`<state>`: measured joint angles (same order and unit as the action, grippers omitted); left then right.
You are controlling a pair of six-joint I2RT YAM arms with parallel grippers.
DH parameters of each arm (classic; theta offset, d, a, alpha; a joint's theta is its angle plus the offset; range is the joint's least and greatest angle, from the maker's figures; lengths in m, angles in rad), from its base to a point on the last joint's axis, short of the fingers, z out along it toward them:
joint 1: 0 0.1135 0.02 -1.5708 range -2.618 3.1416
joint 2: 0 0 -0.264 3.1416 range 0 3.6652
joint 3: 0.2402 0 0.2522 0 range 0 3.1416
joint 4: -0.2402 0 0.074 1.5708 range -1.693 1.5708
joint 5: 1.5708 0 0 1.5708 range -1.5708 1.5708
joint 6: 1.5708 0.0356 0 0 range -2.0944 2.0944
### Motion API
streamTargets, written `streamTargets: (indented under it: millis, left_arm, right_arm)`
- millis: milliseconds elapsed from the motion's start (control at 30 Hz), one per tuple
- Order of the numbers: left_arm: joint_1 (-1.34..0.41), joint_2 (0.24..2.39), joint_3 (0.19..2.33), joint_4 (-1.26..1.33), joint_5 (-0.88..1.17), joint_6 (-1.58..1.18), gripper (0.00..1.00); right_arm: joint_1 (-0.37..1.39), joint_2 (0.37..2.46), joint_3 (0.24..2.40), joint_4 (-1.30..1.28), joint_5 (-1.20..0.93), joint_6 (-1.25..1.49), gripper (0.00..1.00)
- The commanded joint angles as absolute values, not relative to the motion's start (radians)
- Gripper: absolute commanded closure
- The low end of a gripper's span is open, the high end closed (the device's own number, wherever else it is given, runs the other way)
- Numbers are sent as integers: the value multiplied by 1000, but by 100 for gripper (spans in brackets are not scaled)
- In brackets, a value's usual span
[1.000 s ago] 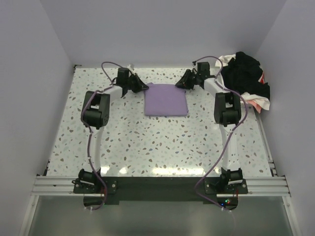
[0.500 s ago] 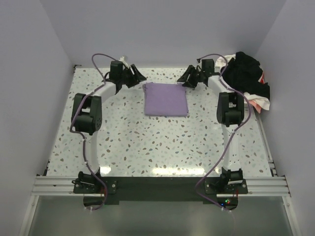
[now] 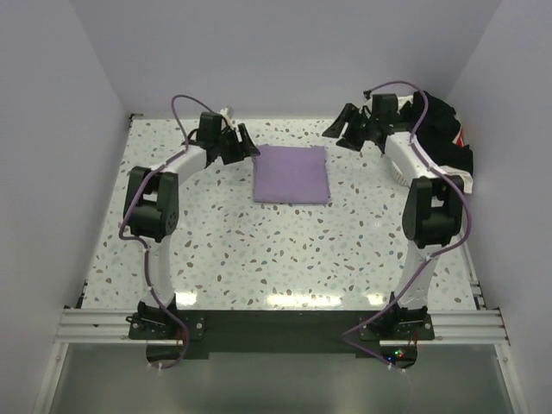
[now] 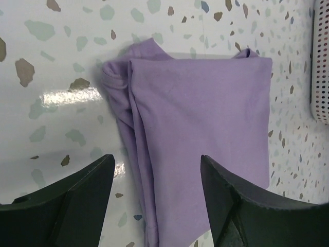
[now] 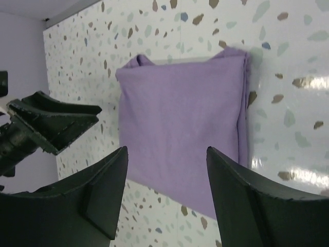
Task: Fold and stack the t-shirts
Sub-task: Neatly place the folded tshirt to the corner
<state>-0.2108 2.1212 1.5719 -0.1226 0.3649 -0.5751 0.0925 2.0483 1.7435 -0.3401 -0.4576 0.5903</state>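
Note:
The t-shirt's layered side edge (image 3: 257, 172) (image 4: 143, 155) runs between the open fingers of my left gripper, so the gripper should next go down and to the right in the top view, onto that edge.
A lilac-purple t-shirt (image 3: 291, 174) lies folded into a neat rectangle at the back middle of the speckled table (image 3: 259, 250). My left gripper (image 3: 245, 147) hovers just off its left far corner, open, with nothing between its fingers. In the left wrist view the folded t-shirt (image 4: 200, 113) lies below the open left gripper (image 4: 157, 159). My right gripper (image 3: 341, 129) is open and raised off the t-shirt's right far corner. From the right wrist, the t-shirt (image 5: 180, 123) shows under the open right gripper (image 5: 166, 150). More t-shirts, black (image 3: 434, 128) over white and pink-red (image 3: 455, 178), are heaped at the back right.
The heap sits in a white perforated basket (image 4: 322, 62) against the right wall. Grey walls close the table on three sides. Both arm bases stand on the black rail (image 3: 276, 328) at the near edge. The left gripper (image 5: 51, 121) shows in the right wrist view.
Both grippers have opened and let go of the lilac t-shirt's far corners. The right gripper has lifted and drawn back to the right; the left arm's elbow has swung left.

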Motion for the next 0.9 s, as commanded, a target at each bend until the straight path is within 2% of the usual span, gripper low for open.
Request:
streamTargets:
  millis: [0, 300, 433, 600, 633, 700, 733, 800, 867]
  left_arm:
    - [-232, 2141, 1575, -172, 362, -503, 27]
    - [-268, 2224, 1628, -242, 290, -486, 30]
    - [-285, 2263, 1658, -247, 293, -495, 34]
    - [-324, 2287, 1666, -239, 284, -521, 60]
    - [-327, 2290, 1666, -241, 276, -529, 70]
    - [-334, 2289, 1654, -230, 278, -561, 80]
    - [-336, 2278, 1635, -224, 272, -578, 90]
    - [-336, 2255, 1606, -201, 259, -633, 97]
    - [-334, 2198, 1547, -184, 224, -679, 100]
  right_arm:
    - [94, 1936, 1622, -316, -416, 566, 34]
    - [98, 1773, 1375, -236, -423, 577, 34]
    - [101, 1729, 1318, -221, -425, 581, 34]
    - [107, 1671, 1255, -221, -397, 587, 36]
    - [109, 1652, 1247, -218, -396, 591, 36]
    - [115, 1632, 1221, -216, -391, 594, 36]
    - [115, 1614, 1213, -218, -384, 594, 36]
    - [120, 1594, 1193, -225, -376, 594, 37]
    - [123, 1563, 1168, -233, -361, 594, 37]
